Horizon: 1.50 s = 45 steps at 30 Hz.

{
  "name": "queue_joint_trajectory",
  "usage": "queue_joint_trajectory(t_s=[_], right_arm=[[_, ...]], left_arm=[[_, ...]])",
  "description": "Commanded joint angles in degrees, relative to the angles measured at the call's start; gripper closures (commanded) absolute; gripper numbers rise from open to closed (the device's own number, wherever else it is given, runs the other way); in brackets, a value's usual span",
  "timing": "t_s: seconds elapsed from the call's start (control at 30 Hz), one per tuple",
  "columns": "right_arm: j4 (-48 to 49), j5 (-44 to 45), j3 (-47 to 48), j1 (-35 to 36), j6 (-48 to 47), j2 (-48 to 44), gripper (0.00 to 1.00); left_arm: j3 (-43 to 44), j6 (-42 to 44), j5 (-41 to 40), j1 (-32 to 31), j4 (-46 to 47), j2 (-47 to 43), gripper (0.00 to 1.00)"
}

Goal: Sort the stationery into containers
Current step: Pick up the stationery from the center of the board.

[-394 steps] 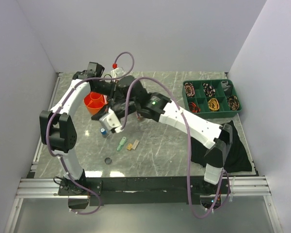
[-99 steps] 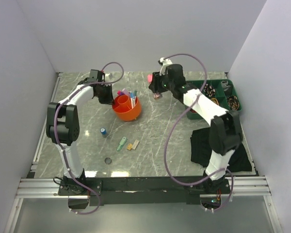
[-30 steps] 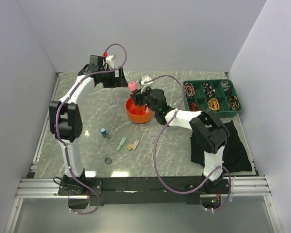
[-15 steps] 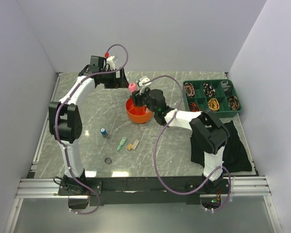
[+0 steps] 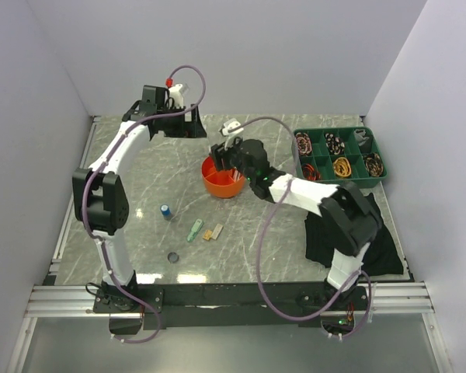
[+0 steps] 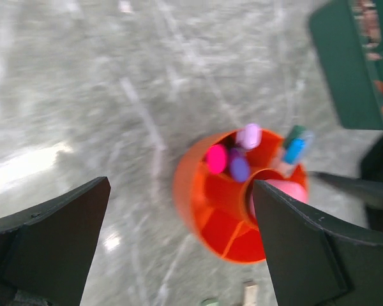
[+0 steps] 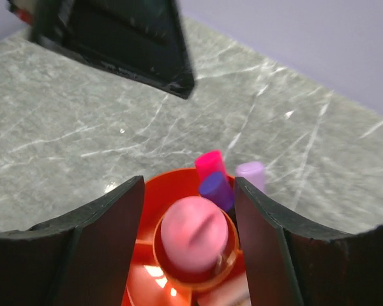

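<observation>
My open left gripper will move back and down next onto the small blue cylinder [image 5: 165,210], which is below it, closer to my base and still outside the pot [image 5: 223,183].
The orange pot [image 5: 223,183] stands mid-table, holding markers with pink [image 7: 210,164], purple [image 7: 217,189] and lilac [image 7: 250,173] caps and a blue-tipped pen [image 6: 295,148]. The pink tube [image 7: 195,233] stands upright in its centre cup. My right gripper [image 7: 188,181] hangs just over the cup, open, a finger on each side of the tube with a gap. My left gripper [image 5: 193,124] hovers open behind the pot, holding nothing. On the table lie a small blue cylinder [image 5: 165,210], a green correction tape [image 5: 194,230] and a yellow eraser [image 5: 212,232]. From above, the right gripper [image 5: 221,159] hides the tube.
A green divided tray [image 5: 338,138] with coiled bands sits at the back right. A black cloth [image 5: 373,241] lies at the right front by the right arm's base. A small dark ring [image 5: 172,257] rests near the front left.
The pink tube, held above the pot a second ago, now stands in the centre cup. The right jaws have widened off it. The left arm shifted slightly.
</observation>
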Motion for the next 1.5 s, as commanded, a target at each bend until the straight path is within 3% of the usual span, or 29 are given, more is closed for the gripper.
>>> queue_joint_trajectory(t_s=[0.0,0.07,0.17,0.2,0.23,0.3,0.37,0.47,0.5,0.57,0.83,1.03,1.27,1.47], right_arm=[[-8.28,-1.62,3.06,-1.09,-2.65,-11.66,0.33],[-17.67,-6.27,4.37,-1.45,-5.54,-15.18,0.34],[-35.76,-23.21,7.97,-1.54,-13.69,-16.07,0.35],[-40.16,-32.57,8.68,-1.54,-16.78,-15.81,0.36],[-50.04,-35.27,10.95,-1.45,-20.38,-14.50,0.36],[-56.36,-38.98,12.55,-1.19,-27.87,-13.00,0.37],[-61.91,-39.08,15.01,-1.27,-32.87,-10.71,0.37],[-59.99,-35.75,14.40,-1.19,-33.07,-10.88,0.37],[-59.55,-35.13,14.31,-1.27,-32.90,-11.06,0.37],[-58.67,-34.34,14.22,-1.18,-31.85,-11.06,0.37],[-55.77,-33.89,13.17,-0.92,-29.73,-11.85,0.37],[-57.00,-34.34,10.72,1.54,-36.06,-14.31,0.38],[-53.75,-33.37,7.90,2.07,-33.25,-16.33,0.38],[-52.34,-32.05,6.66,1.98,-33.16,-16.95,0.38]], left_arm=[[0.64,6.33,-12.81,2.01,-3.22,-8.00,0.00],[-2.69,9.76,-15.74,2.45,-4.45,-11.86,0.01],[-11.38,8.55,-24.25,2.98,-3.76,-18.19,0.01],[-13.23,8.10,-25.58,3.33,-4.97,-20.30,0.01],[-16.03,8.36,-25.60,3.68,-5.50,-21.19,0.00],[-19.04,9.41,-24.46,5.17,-6.64,-23.38,0.01],[-21.59,16.87,-19.39,6.23,-11.20,-24.35,0.00],[-24.14,22.59,-14.55,7.20,-16.66,-26.55,0.07],[-25.54,23.39,-13.39,7.29,-17.45,-28.12,0.15],[-27.57,24.45,-11.81,7.29,-17.82,-30.06,0.20],[-34.34,25.24,-13.55,2.55,-19.14,-31.04,0.20],[-35.84,23.93,-14.08,1.23,-17.11,-28.58,0.23],[-33.38,23.83,-14.70,0.17,-18.34,-24.36,0.37],[-34.78,23.39,-16.02,-1.32,-18.43,-23.04,0.38]])
